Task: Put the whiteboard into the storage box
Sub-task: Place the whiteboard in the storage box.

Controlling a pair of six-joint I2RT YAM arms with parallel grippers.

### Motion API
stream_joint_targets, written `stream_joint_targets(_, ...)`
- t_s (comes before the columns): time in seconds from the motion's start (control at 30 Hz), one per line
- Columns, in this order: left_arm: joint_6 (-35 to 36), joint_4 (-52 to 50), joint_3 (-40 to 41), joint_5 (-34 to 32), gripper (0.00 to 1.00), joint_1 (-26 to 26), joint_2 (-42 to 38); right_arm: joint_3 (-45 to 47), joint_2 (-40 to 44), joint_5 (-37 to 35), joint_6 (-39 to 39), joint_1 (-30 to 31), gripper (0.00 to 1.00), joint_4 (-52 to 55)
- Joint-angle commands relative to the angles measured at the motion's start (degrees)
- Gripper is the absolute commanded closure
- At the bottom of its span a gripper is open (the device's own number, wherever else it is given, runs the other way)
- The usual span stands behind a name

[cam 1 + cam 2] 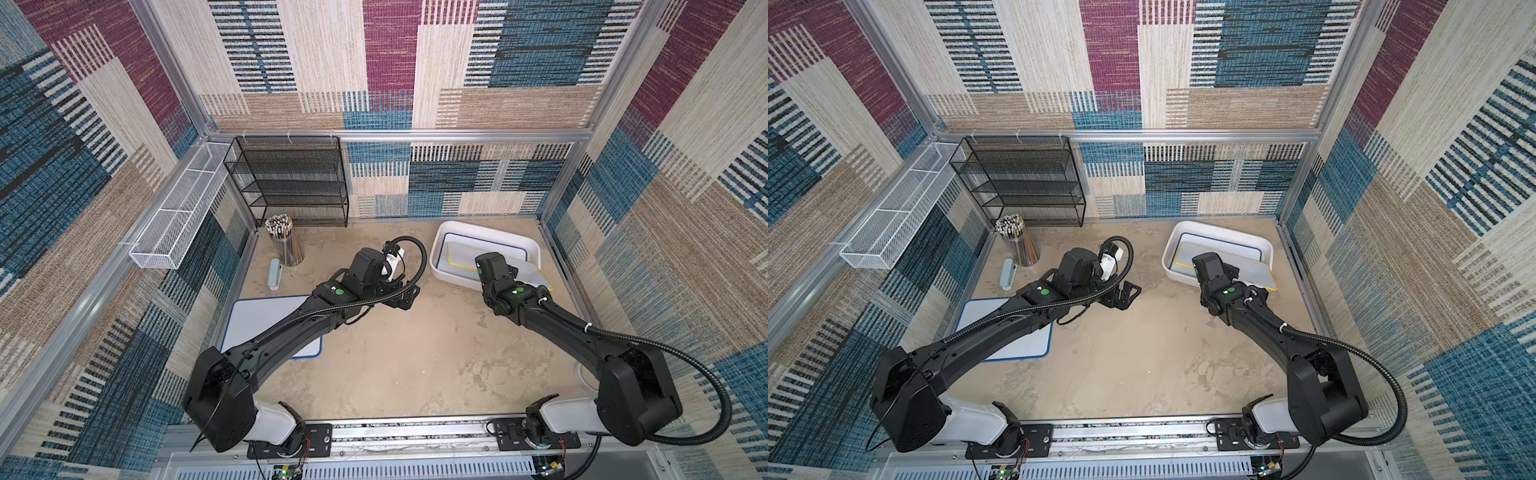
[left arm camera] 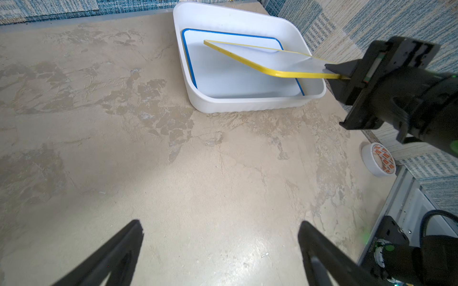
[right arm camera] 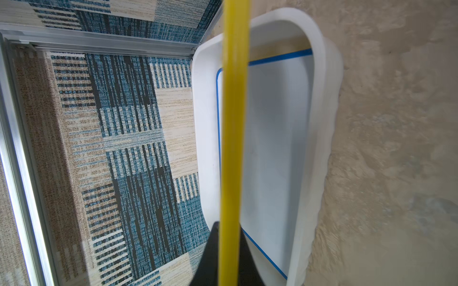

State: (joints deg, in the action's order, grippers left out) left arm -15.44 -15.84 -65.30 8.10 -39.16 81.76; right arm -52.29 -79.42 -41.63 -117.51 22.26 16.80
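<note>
The near end of the yellow-edged whiteboard still sticks out past the box's rim, so the robot's right gripper next needs to move outward and down over the blue-edged whiteboard and let go of the yellow-edged whiteboard's near edge.
The storage box is a glossy white tub at the table's back right, also seen in the left wrist view. A blue-edged whiteboard lies flat inside it. My right gripper is shut on the middle of a long edge of a yellow-edged whiteboard, which hangs tilted over the box with its far side lower. In the right wrist view that board's yellow edge runs straight out from between the jaws. Another blue-edged whiteboard lies on the table at the left, partly under my left arm. My left gripper is open over bare table.
A black mesh rack stands at the back left, with a white wire tray on the left wall. A cup of pencils and a grey eraser sit in front of the rack. A tape roll lies by the right wall.
</note>
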Motion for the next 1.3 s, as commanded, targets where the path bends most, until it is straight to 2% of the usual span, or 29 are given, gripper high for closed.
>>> stream_joint_targets(0.0,0.6,1.2,-0.2,1.1,0.00,0.0,0.2,-2.6,-2.5,-0.2,-0.9,-0.7,0.91,-4.1)
stream_joint_targets(0.27,0.0,1.3,-0.5,1.7,0.00,0.0,1.3,-6.9,-9.4,2.1,-0.7,-2.1,0.91,-6.0)
stream_joint_targets(0.57,-1.6,1.6,-0.9,3.6,0.00,0.0,2.6,-12.6,-15.8,1.2,0.9,-2.8,0.90,-5.0)
stream_joint_targets(1.0,-2.9,2.1,-1.0,5.2,0.00,0.1,3.6,-12.4,-18.9,1.1,1.5,-3.6,0.86,-3.8)
stream_joint_targets(1.27,-3.3,2.0,-1.2,5.3,0.00,0.4,3.2,-10.3,-19.6,5.8,5.7,-3.9,0.70,-6.8)
